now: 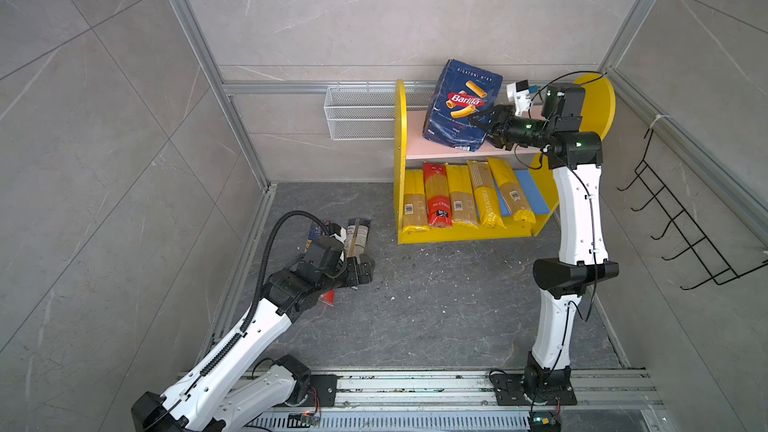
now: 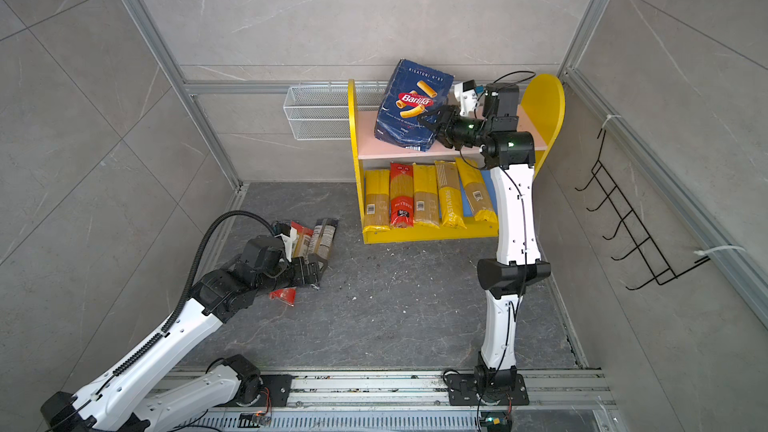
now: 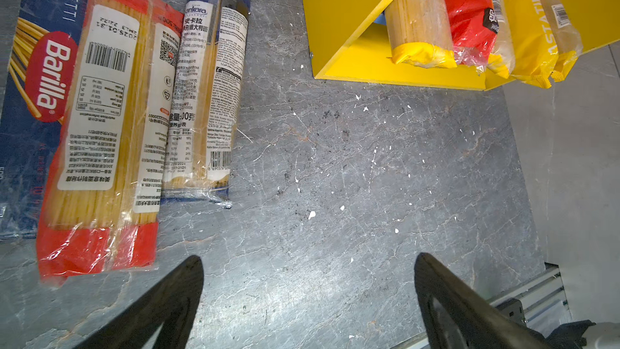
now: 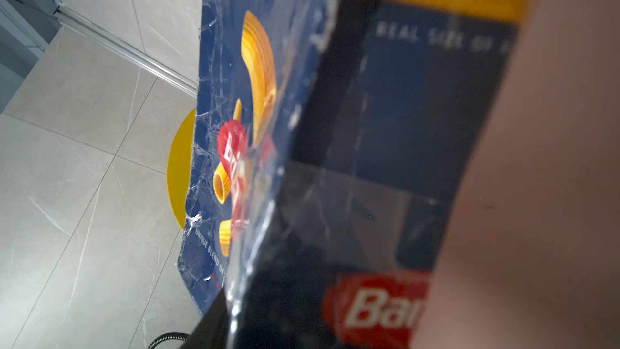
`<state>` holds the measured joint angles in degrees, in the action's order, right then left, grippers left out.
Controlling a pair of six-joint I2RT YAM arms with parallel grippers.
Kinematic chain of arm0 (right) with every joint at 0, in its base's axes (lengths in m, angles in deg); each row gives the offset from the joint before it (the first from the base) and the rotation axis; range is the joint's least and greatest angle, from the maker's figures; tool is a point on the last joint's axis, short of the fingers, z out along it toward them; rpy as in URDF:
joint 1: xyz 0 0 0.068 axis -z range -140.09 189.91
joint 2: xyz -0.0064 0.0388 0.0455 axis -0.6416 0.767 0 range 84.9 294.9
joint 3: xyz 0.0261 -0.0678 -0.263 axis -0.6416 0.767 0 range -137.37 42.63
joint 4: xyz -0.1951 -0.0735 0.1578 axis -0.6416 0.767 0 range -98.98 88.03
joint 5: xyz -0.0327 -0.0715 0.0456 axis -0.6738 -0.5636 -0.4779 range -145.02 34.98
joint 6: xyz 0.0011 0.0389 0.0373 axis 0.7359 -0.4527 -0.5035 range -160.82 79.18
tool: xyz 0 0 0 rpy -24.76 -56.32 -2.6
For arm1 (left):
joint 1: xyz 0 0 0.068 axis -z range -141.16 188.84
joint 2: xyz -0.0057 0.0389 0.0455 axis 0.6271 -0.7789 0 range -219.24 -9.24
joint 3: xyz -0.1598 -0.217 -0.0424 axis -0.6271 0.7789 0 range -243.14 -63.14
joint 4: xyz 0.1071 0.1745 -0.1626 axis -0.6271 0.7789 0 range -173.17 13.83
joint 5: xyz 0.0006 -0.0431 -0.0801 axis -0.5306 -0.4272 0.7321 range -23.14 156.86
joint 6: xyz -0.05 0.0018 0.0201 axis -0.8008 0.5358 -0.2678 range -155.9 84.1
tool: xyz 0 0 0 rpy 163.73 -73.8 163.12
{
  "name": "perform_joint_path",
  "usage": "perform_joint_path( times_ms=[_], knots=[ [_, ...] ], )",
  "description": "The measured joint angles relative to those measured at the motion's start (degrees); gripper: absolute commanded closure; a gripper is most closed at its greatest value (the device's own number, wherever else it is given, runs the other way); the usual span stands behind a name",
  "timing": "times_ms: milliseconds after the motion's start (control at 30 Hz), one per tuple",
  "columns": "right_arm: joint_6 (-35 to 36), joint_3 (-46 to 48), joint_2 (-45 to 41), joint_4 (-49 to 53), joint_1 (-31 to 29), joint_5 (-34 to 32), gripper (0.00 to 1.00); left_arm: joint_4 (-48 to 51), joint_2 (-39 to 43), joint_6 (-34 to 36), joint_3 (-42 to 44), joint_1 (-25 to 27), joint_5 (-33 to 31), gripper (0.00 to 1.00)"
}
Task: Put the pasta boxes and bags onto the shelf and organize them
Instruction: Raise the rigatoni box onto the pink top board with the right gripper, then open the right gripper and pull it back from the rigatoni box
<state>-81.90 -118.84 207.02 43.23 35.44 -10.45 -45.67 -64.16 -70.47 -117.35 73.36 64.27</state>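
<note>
My right gripper will next move the rigatoni box (image 1: 455, 97) toward the gap past it and release, as bare pink shelf borders the basket-side yellow panel there.
The wide dark-blue rigatoni box (image 1: 455, 97) (image 2: 409, 101) leans tilted on the pink upper board of the shelf (image 1: 400, 160). My right gripper (image 1: 484, 123) (image 2: 432, 120) is shut on its right edge, and the box's side panel (image 4: 419, 112) fills the right wrist view. Several yellow bags and one red bag (image 1: 437, 197) lie side by side on the lower board. On the floor at left lie the long spaghetti box (image 3: 30, 62), a red-and-clear bag (image 3: 100, 129) and a dark bag (image 3: 208, 95). My left gripper (image 3: 308, 260) (image 1: 359, 272) hovers open beside them, holding nothing.
A white wire basket (image 1: 361, 114) hangs on the back wall left of the shelf. A black hook rack (image 1: 673, 218) is on the right wall. A strip of blue lower board (image 1: 534, 193) shows bare at the shelf's right end. Aluminium rails (image 1: 415, 384) run along the front.
</note>
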Motion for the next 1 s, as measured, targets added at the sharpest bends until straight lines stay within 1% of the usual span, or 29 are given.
perform_joint_path(
  times_ms=[200, 467, 567, 633, 700, 767, 867, 1000],
  knots=[
    [-3.3, -2.1, 4.0, -3.4, 0.5, 1.7, 0.65, 0.6, -0.7, 0.1, -0.1, 0.0, -0.4, 0.0],
    [-2.6, -2.0, 4.0, -3.6, -0.3, 2.8, 0.6, 0.5, -3.0, 0.1, -0.3, 0.0, -0.3, 0.0],
    [-2.2, -2.0, 4.1, -3.5, -0.7, 2.9, 0.57, 0.3, -3.2, 0.1, -0.3, 0.0, -0.3, 0.0],
    [-1.7, -2.0, 4.1, -3.4, -0.9, 2.9, 0.5, 0.1, -3.2, 0.1, -0.3, 0.0, -0.3, 0.0],
    [-1.1, -2.0, 4.1, -3.3, -1.2, 2.8, 0.36, 0.2, -3.2, 0.1, -0.3, 0.0, -0.3, 0.0],
    [-0.3, -2.0, 4.1, -3.5, -1.6, 2.8, 0.31, 0.2, -3.1, 0.1, -0.3, 0.0, -0.3, 0.0],
    [0.6, -2.0, 4.0, -3.5, -2.0, 2.9, 0.18, 0.2, -2.9, 0.1, -0.3, 0.0, -0.3, 0.0],
    [1.9, -2.0, 3.6, -3.7, -2.2, 3.0, 0.09, 0.2, -2.3, 0.1, -0.3, 0.0, -0.3, 0.0]
  ],
)
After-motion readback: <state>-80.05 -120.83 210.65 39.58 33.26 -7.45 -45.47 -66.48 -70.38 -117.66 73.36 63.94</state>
